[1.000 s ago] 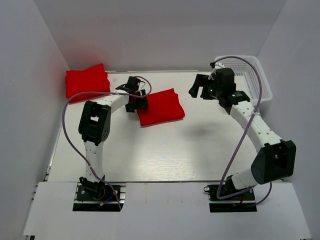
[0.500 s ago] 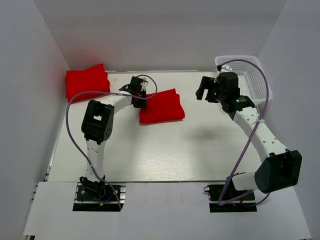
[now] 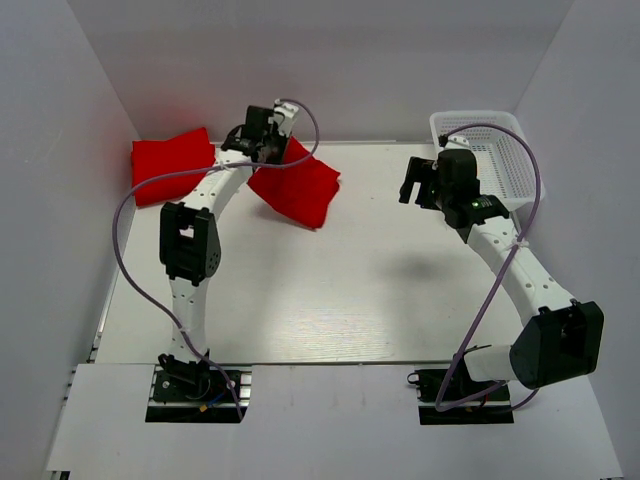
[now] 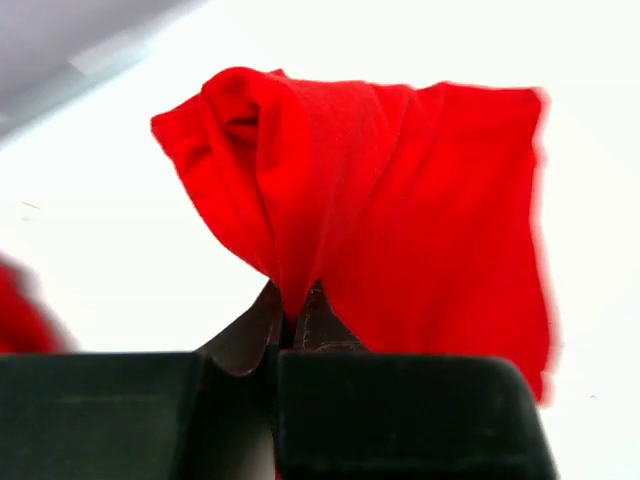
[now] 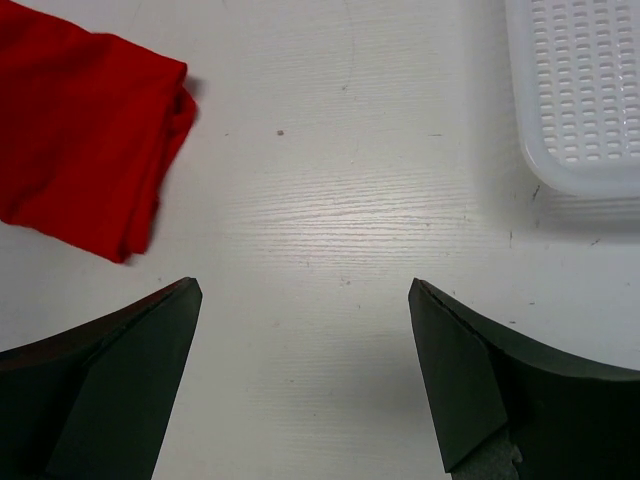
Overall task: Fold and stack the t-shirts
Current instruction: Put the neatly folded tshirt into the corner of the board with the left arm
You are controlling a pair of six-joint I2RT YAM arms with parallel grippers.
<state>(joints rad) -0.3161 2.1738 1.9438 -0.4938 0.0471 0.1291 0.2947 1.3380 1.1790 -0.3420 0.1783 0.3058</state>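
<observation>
The second folded t-shirt (image 3: 168, 160) (image 4: 22, 315) already lies flat, so I should move my left gripper to the left in the top view, over that t-shirt, and release there.
A folded red t-shirt (image 3: 300, 190) hangs tilted above the table's back left, one edge pinched by my left gripper (image 3: 268, 140), which is shut on it. In the left wrist view the cloth (image 4: 420, 200) drapes away from the closed jaws of that gripper (image 4: 294, 315). A second folded red t-shirt (image 3: 172, 165) lies flat at the far left corner. My right gripper (image 3: 416, 186) hovers open over bare table at the right, holding nothing. The right wrist view shows this gripper (image 5: 305, 290) spread wide, with the held t-shirt (image 5: 80, 130) at its upper left.
A white mesh basket (image 3: 480, 115) stands at the back right corner, its corner (image 5: 580, 90) just beyond my right fingers. White walls close in the table on the left, back and right.
My left gripper closed on the edge of the middle t-shirt and lifted it up and back toward the far left. The right arm shifted slightly right and stayed open.
</observation>
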